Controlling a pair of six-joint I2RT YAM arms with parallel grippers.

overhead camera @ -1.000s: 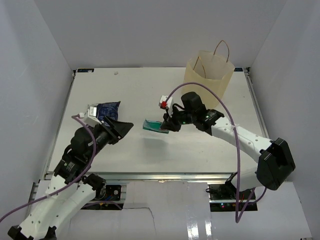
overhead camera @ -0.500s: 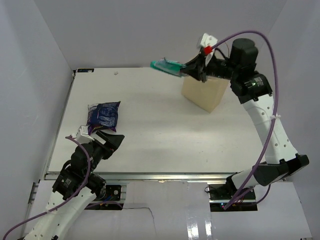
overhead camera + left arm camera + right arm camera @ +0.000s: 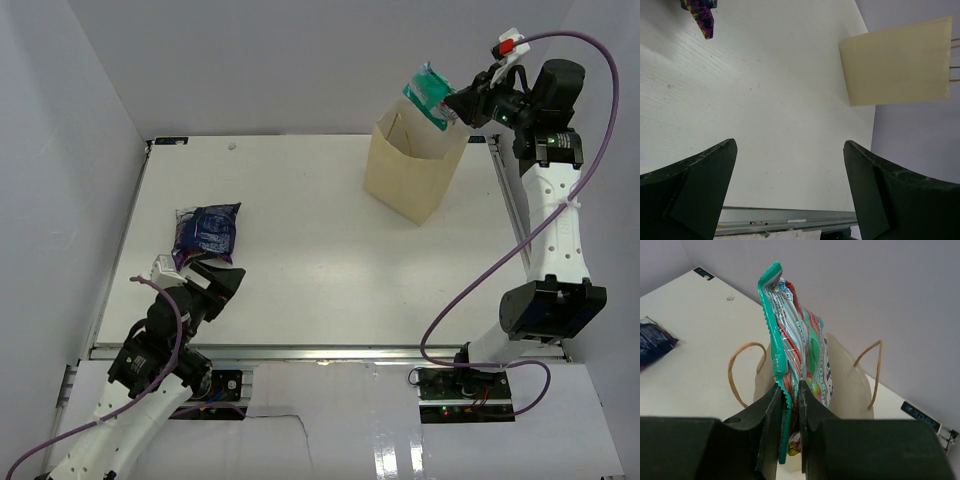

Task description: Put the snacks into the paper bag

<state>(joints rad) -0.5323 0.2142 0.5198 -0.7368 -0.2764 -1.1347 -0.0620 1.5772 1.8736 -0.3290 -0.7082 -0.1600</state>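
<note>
My right gripper will next go down a little toward the open top of the paper bag, between the bag's cord handles.
My right gripper is shut on the teal candy bag and holds it above the open top of the tan paper bag at the back right. In the right wrist view the teal bag stands clamped between the fingers over the paper bag and its two cord handles. A dark blue packet with purple edges lies at the left of the table. My left gripper is open and empty, just in front of that packet. The dark blue packet's purple-patterned corner shows in the left wrist view.
White walls enclose the table on three sides. The table's metal front rail runs just under my left fingers. The paper bag also shows in the left wrist view.
My right arm has lifted the teal bag off the table, swung it up to the back right and now holds it over the paper bag. My left arm has drawn back toward its base.
</note>
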